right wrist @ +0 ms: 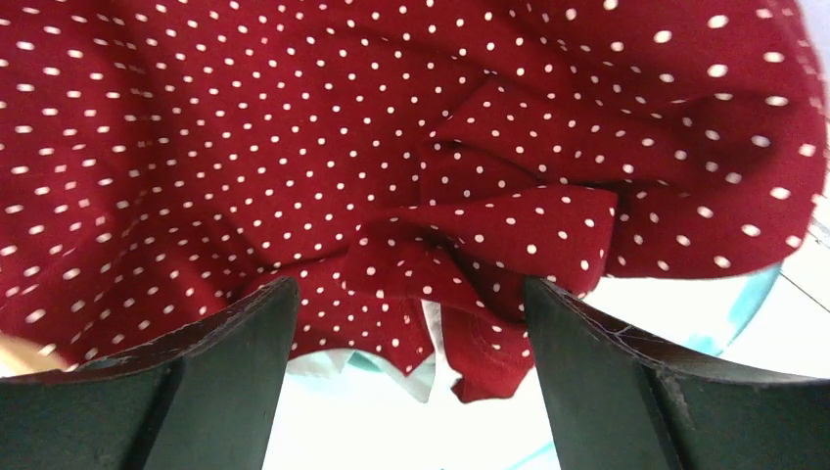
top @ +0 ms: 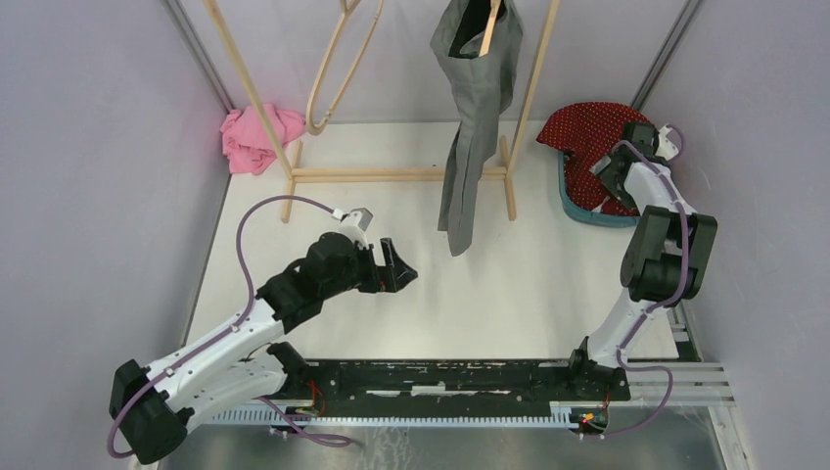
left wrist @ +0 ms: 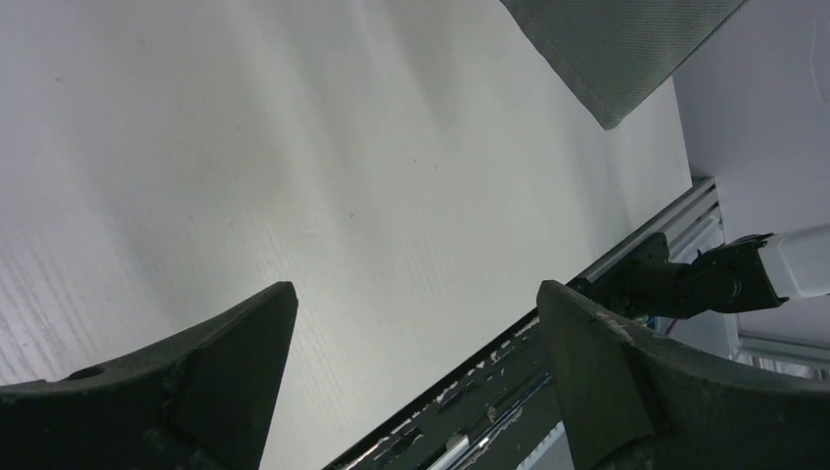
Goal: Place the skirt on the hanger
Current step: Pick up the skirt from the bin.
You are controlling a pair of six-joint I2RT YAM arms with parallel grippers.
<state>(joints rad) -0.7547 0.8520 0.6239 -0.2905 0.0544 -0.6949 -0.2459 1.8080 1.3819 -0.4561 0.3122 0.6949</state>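
Observation:
My right gripper will go down into the basket and close on the fold, because a raised fold of skirt (right wrist: pixel 416 262) stands up between my open fingers.
The red skirt with white dots (top: pixel 585 132) lies bunched in a blue basket (top: pixel 579 210) at the back right. My right gripper (top: pixel 609 168) hovers right over it, open. In the right wrist view the skirt's folds (right wrist: pixel 411 166) fill the frame, and a hem hangs between the two fingers of the gripper (right wrist: pixel 406 289) without being pinched. An empty wooden hanger (top: pixel 338 69) hangs on the rack at the back. My left gripper (top: pixel 396 264) is open over the middle of the table, holding nothing; between its fingers (left wrist: pixel 411 294) bare table and the black rail at the table's front edge show.
A grey garment (top: pixel 475 108) hangs on a second wooden hanger (top: pixel 489 29), its lower end (left wrist: pixel 626 49) just above the table. The wooden rack's base bar (top: pixel 401 174) crosses the back of the table. A pink cloth (top: pixel 256 137) lies at the back left.

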